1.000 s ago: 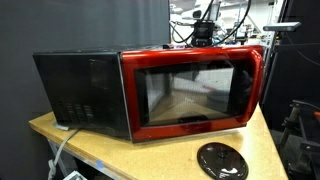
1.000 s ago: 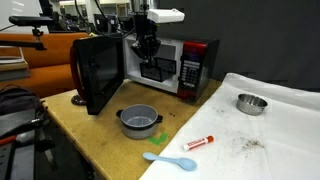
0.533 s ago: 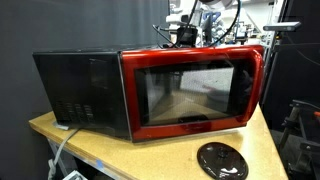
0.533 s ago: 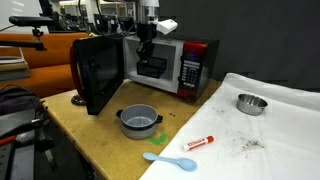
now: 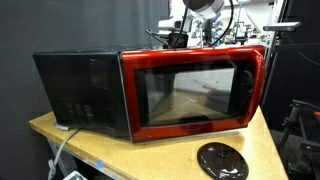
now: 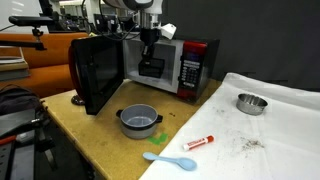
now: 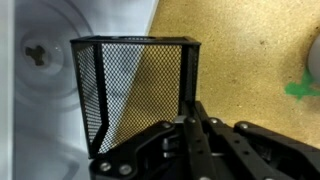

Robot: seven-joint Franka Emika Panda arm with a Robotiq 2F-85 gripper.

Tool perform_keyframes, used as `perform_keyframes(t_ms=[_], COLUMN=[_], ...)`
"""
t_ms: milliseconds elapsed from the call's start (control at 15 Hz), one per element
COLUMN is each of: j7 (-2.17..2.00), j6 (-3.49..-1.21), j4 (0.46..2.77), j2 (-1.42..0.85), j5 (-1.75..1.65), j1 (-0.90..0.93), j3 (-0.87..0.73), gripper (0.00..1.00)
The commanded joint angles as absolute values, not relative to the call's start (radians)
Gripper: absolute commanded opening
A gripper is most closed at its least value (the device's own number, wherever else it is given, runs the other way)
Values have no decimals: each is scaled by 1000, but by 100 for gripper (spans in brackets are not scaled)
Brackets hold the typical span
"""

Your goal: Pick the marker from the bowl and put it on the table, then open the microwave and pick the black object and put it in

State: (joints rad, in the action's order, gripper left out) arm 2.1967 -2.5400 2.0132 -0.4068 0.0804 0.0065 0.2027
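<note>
The box [image 7: 135,90] still partly sticks out past the front edge of the microwave, so my gripper will next move the black box farther toward the pale bottom of the microwave and release its side there.
The microwave [image 6: 185,68] has a red front, and its door [image 6: 97,72] stands wide open; the door fills an exterior view [image 5: 190,92]. My gripper [image 6: 149,45] is at the cavity mouth, shut on one wall of the black object [image 6: 150,68], a black mesh box. In the wrist view the gripper [image 7: 190,108] pinches the box's [image 7: 135,90] right wall, with the pale microwave floor [image 7: 40,110] on the left and the tan table [image 7: 250,50] on the right. The marker [image 6: 200,142], red and white, lies on the table [image 6: 90,130]. The silver bowl [image 6: 251,103] is empty.
A grey pot [image 6: 139,121] stands on the table in front of the microwave. A blue spoon [image 6: 170,160] lies near the front edge. A flat black disc [image 5: 221,160] lies beside the open door. A white cloth [image 6: 270,130] covers the surface under the bowl.
My gripper, holding the black object, has shifted sideways at the microwave mouth and the wrist has turned. Nothing on the table has moved.
</note>
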Motion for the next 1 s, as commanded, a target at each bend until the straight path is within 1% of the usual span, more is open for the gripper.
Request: perform_keyframes(t_ms=[0,333,933], j7=[2240,2200,2032], j6=[-2516,-2547,-2609], j4=[1977,1952,1900], j2=[-435,-467,-515], j5=[89,70,15], j1=[-7,24,60], j3=[238,253,222], gripper=[0,0,0])
